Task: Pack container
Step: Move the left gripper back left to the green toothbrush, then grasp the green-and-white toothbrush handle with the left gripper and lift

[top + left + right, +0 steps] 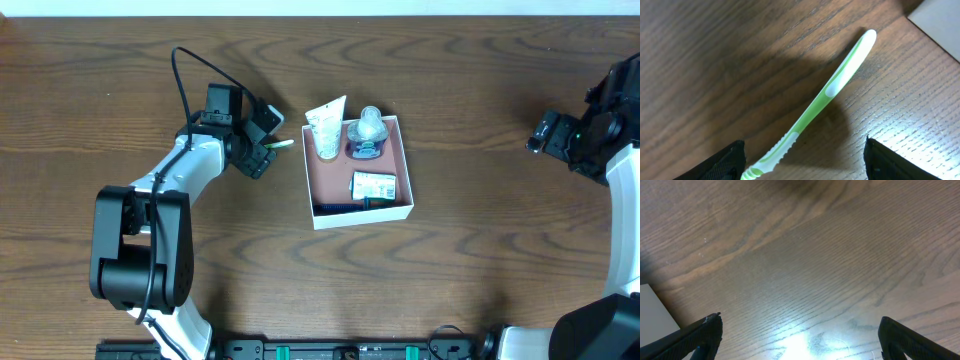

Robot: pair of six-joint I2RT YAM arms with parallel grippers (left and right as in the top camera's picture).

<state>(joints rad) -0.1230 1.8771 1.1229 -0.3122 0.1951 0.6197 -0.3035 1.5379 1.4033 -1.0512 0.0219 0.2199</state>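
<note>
My left gripper moves back toward its base and lowers toward the tabletop next, since the toothbrush's green part [755, 172] beside its ridged white patch isn't between the open fingers yet. It will then close around that green part.
The container [403, 142] is a shallow white box with a reddish-brown inside, at the table's middle. It holds a white tube [326, 128], a clear blue-based bottle [367, 132], a small green-white packet [374, 185] and a dark item [340, 206] along its near wall. A green and white toothbrush [830, 90] lies on the table just left of the box, and shows in the overhead view [279, 144]. My left gripper [802, 162] is open, its fingers still above the toothbrush handle, and also shows from overhead [262, 143]. My right gripper [797, 340] is open and empty at the far right.
The box's white corner [940, 20] shows at the top right of the left wrist view. A pale edge [655, 310] sits at the left of the right wrist view. The right arm [585, 135] is at the table's right edge. The wooden table [480, 250] lies all around.
</note>
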